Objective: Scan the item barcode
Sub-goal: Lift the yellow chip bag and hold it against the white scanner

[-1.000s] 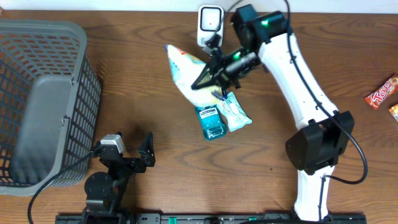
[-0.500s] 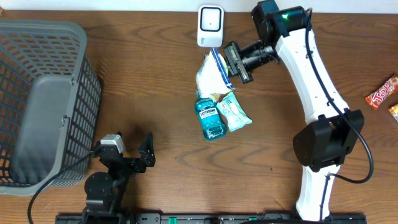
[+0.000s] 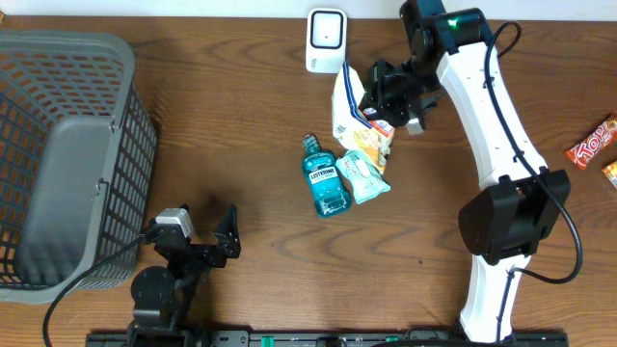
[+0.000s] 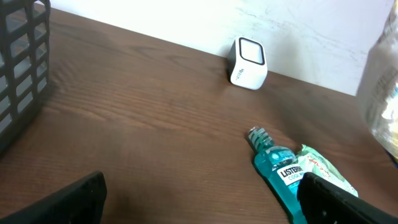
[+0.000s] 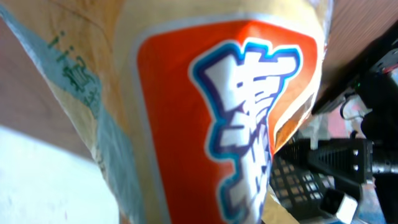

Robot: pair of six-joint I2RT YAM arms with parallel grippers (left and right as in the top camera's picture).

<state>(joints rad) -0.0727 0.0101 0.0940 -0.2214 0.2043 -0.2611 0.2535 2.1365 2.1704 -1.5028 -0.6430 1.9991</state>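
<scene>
I will next swing my right gripper via the scanner [image 3: 326, 39] to the clear tabletop beside the candy bars, to the gripper's right in the overhead view. Then I will lower it and let go.
A snack bag [image 3: 349, 108], pale with an orange label, hangs just below and to the right of the white scanner [image 3: 326, 39]. My right gripper [image 3: 384, 96] is shut on the bag's right side. In the right wrist view the bag [image 5: 230, 124] fills the frame and hides the fingers. The bag's edge [image 4: 382, 93] also shows at the right of the left wrist view, where the scanner [image 4: 247, 61] stands by the wall. My left gripper [image 3: 207, 236] rests low at the front left, open with nothing between its fingers [image 4: 336, 199].
A teal Listerine bottle [image 3: 325, 178] and a green packet [image 3: 364, 175] lie side by side under the held bag. A grey mesh basket [image 3: 67, 154] fills the left side. Candy bars [image 3: 593, 145] lie at the right edge.
The right arm has swung the snack bag from the scanner's left to its right and turned it, so the orange label faces the right wrist camera. The left arm has not moved.
</scene>
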